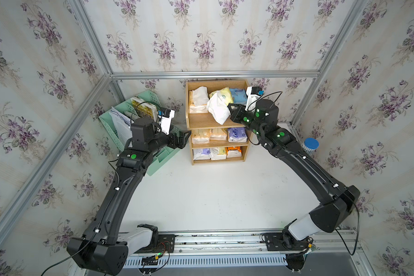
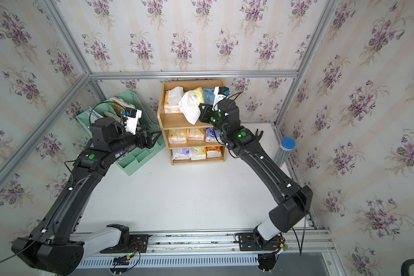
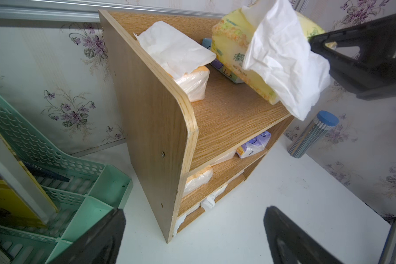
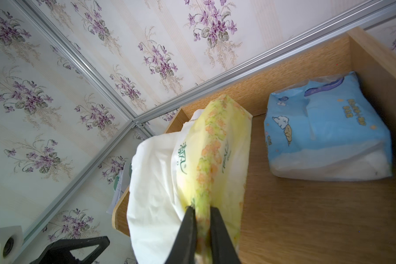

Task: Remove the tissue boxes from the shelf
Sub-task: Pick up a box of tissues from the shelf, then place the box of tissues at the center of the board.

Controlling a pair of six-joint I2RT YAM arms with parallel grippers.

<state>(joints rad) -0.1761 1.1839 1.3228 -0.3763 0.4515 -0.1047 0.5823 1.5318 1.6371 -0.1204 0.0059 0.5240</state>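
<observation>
I will next move my right gripper back and down to let go of the yellow tissue box (image 4: 215, 160). The clear table before the shelf is below that gripper, nearer my base.
The wooden shelf (image 1: 201, 120) stands at the back of the table with tissue boxes on all three tiers. My right gripper (image 4: 202, 209) is shut on an edge of the yellow tissue box (image 4: 215, 160), which is tilted up above the top tier with white tissue (image 1: 218, 110) hanging from it. A light blue box (image 4: 325, 128) lies beside it, and a pale orange one (image 1: 197, 102) sits at the tier's left. My left gripper (image 3: 194, 211) is open and holds nothing, beside the shelf's left side panel (image 3: 151, 128).
A mint green lattice file rack (image 3: 32, 146) with papers and a yellow book stands left of the shelf, close behind my left arm. A blue-capped tube of pencils (image 1: 310, 145) stands by the right wall. White table (image 1: 213, 196) spreads in front of the shelf.
</observation>
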